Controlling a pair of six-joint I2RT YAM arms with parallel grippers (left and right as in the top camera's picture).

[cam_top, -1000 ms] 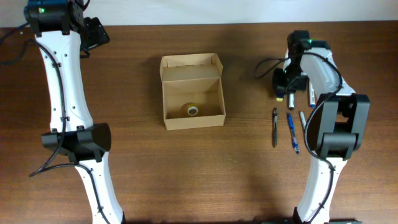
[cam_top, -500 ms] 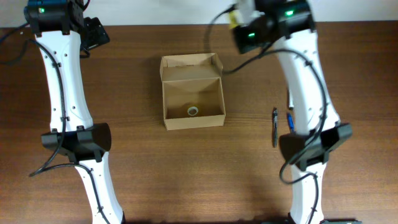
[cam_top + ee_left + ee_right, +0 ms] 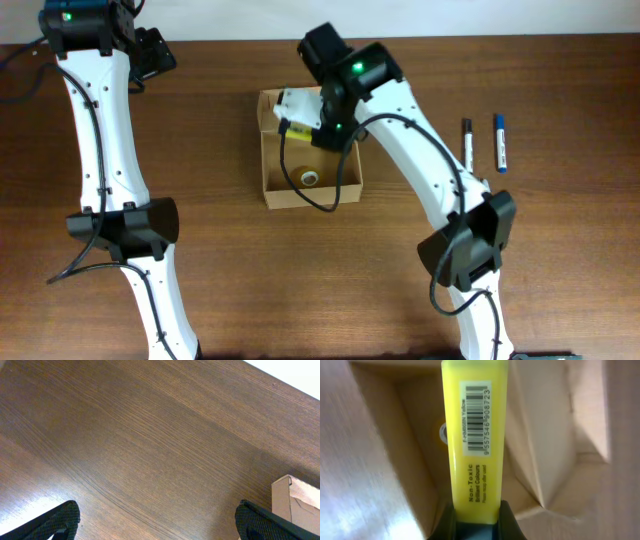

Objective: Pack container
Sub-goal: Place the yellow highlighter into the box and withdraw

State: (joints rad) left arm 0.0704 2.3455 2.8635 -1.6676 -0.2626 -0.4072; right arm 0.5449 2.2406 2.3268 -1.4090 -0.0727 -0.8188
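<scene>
The yellow highlighter is in my right gripper, and I need to lower it next, toward the tape roll.
The container (image 3: 275,190) is an open tan cardboard box at the table's middle, lid flap folded back, with a small tape roll (image 3: 310,178) inside. My right gripper (image 3: 293,126) hangs over the box's far right part, shut on a yellow highlighter (image 3: 297,129). In the right wrist view the highlighter (image 3: 475,435) sticks out from the fingers (image 3: 476,515) over the box interior (image 3: 545,460), and the roll (image 3: 441,434) peeks out beside it. My left gripper (image 3: 152,50) is open and empty at the far left, over bare wood (image 3: 160,525). The box corner (image 3: 295,505) shows at its right.
A black marker (image 3: 466,143) and a blue marker (image 3: 499,140) lie on the table to the right of the box. The right arm's links span the table from the front right to the box and hide part of the right side.
My right arm has swung from the markers at the right, across the back, to above the box, carrying the yellow highlighter. The left arm has not moved.
</scene>
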